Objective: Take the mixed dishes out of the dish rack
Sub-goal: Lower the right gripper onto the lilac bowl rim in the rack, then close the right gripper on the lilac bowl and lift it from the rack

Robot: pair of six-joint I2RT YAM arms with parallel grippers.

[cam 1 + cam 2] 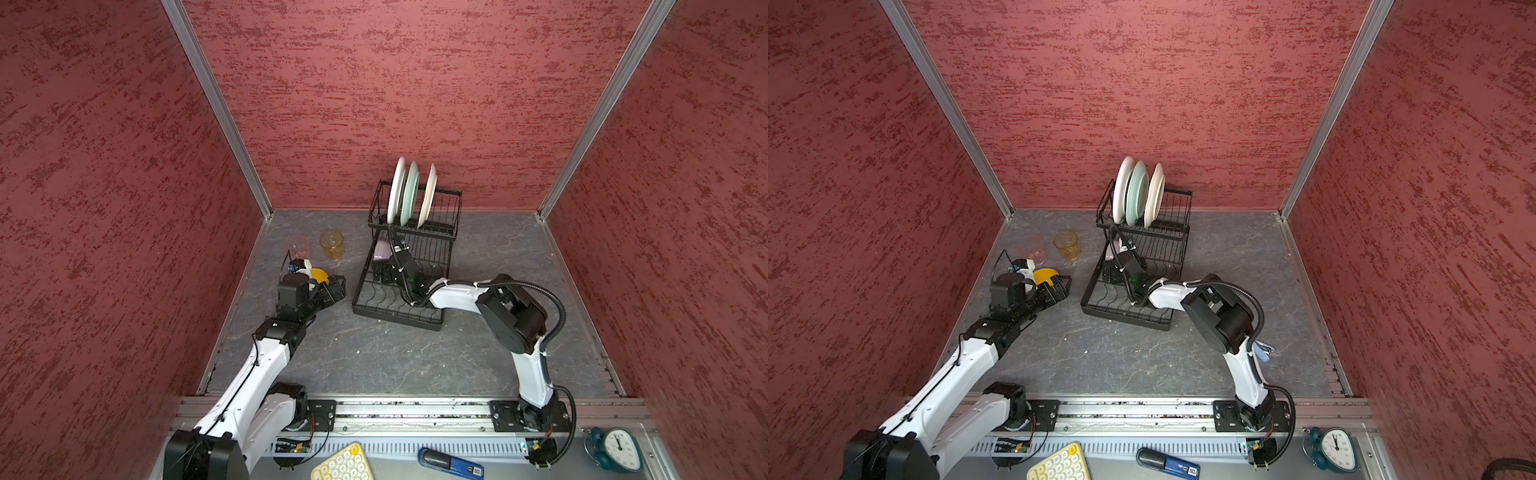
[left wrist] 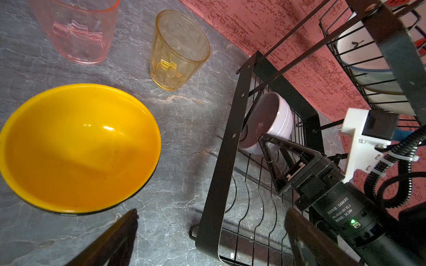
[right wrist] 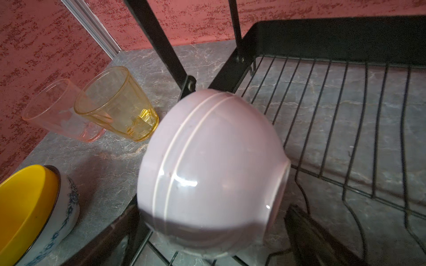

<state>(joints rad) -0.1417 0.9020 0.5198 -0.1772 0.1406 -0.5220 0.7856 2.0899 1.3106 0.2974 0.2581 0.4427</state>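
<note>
My right gripper's fingers are around only the near end of the lilac bowl, so I will ease it outward, farther over that part, and close.
The black wire dish rack [image 1: 360, 308] stands at the back middle. Its raised basket holds three upright plates: white [image 1: 396, 191], pale green [image 1: 411, 193] and cream [image 1: 429, 195]. A lilac bowl [image 3: 212, 170] lies tilted on its side in the low tray. My right gripper [image 3: 212, 214] is open, with a finger on each side of that bowl. Left of the rack, the yellow bowl [image 2: 78, 147] sits nested in the blue-and-white bowl [image 3: 62, 218] on the table. My left gripper [image 2: 212, 211] hovers open and empty beside them. The amber tumbler [image 2: 177, 50] and the pink tumbler [image 2: 78, 30] stand upright behind them.
Red textured walls close in the grey stone table [image 1: 395, 357] on three sides. Both tumblers stand near the left wall. On the front ledge lie a yellow keyboard [image 1: 343, 463], a blue tool [image 1: 451, 461] and a teal clock [image 1: 617, 449].
</note>
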